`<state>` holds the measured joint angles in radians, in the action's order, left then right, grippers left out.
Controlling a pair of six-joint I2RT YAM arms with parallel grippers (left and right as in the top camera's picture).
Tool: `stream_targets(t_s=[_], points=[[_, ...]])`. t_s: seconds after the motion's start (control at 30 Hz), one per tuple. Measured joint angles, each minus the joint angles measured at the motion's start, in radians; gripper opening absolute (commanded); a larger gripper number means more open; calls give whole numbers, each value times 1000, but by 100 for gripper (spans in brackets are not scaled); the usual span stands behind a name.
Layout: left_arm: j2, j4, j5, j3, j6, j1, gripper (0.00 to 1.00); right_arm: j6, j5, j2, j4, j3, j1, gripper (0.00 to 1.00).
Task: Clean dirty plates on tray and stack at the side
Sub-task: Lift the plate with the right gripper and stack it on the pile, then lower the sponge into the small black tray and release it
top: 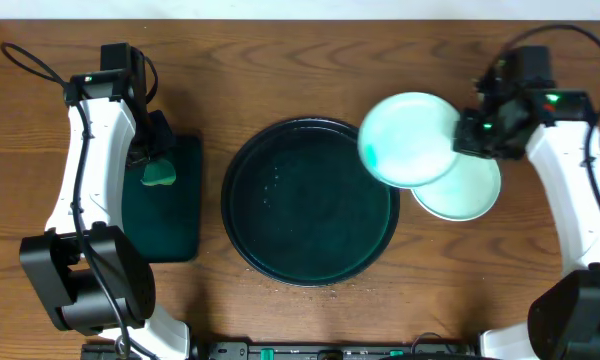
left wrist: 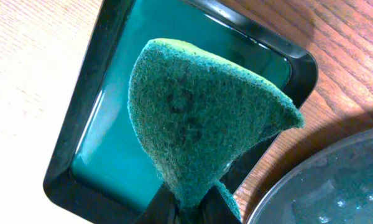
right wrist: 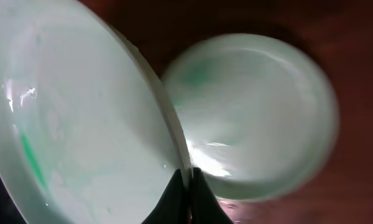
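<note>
I should move my right gripper back and down over the second plate (top: pixel 462 190) (right wrist: pixel 258 115), which is below and back from it, and let go of the pale-mint plate's rim with both plates stacked.
The large round dark tray (top: pixel 242 200) sits mid-table and holds no plates. My right gripper (top: pixel 472 132) is shut on the rim of a pale-mint plate (top: pixel 410 138) with a teal smear, holding it tilted above the tray's right edge. In the right wrist view the gripper (right wrist: pixel 186 177) pinches that plate's (right wrist: pixel 81 124) edge. A second plate (top: pixel 470 190) lies on the table below it, also in the right wrist view (right wrist: pixel 255 112). My left gripper (top: pixel 160 160) is shut on a green sponge (left wrist: pixel 199 118) above the small rectangular tray (top: pixel 170 225).
The rectangular dark tray (left wrist: pixel 99 143) has a glossy teal floor and stands left of the round tray, whose rim (left wrist: pixel 323 180) shows in the left wrist view. Cables run along my two arms. Wood tabletop (top: pixel 310 70) surrounds everything.
</note>
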<state>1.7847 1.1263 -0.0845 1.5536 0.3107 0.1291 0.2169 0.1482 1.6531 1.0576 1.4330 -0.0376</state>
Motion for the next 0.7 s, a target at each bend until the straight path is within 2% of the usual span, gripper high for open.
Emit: stream_targets(t_s=[0.13, 0.37, 0.4, 0.53, 0.67, 0.7], points=[[0, 0, 0, -13, 0, 0, 7, 11, -65, -2, -25, -105, -95, 1], [0, 0, 0, -23, 0, 0, 7, 18, -114, -2, -249, -312, -210, 2], [0, 0, 0, -23, 0, 0, 8, 18, -116, -2, -291, -341, -214, 5], [0, 0, 0, -23, 0, 0, 7, 8, -87, -2, -392, -426, -210, 42], [0, 2, 0, -25, -14, 0, 7, -1, -56, -2, -368, -427, -191, 56], [0, 2, 0, -29, -24, 0, 7, -5, -48, -2, -342, -418, -185, 62]])
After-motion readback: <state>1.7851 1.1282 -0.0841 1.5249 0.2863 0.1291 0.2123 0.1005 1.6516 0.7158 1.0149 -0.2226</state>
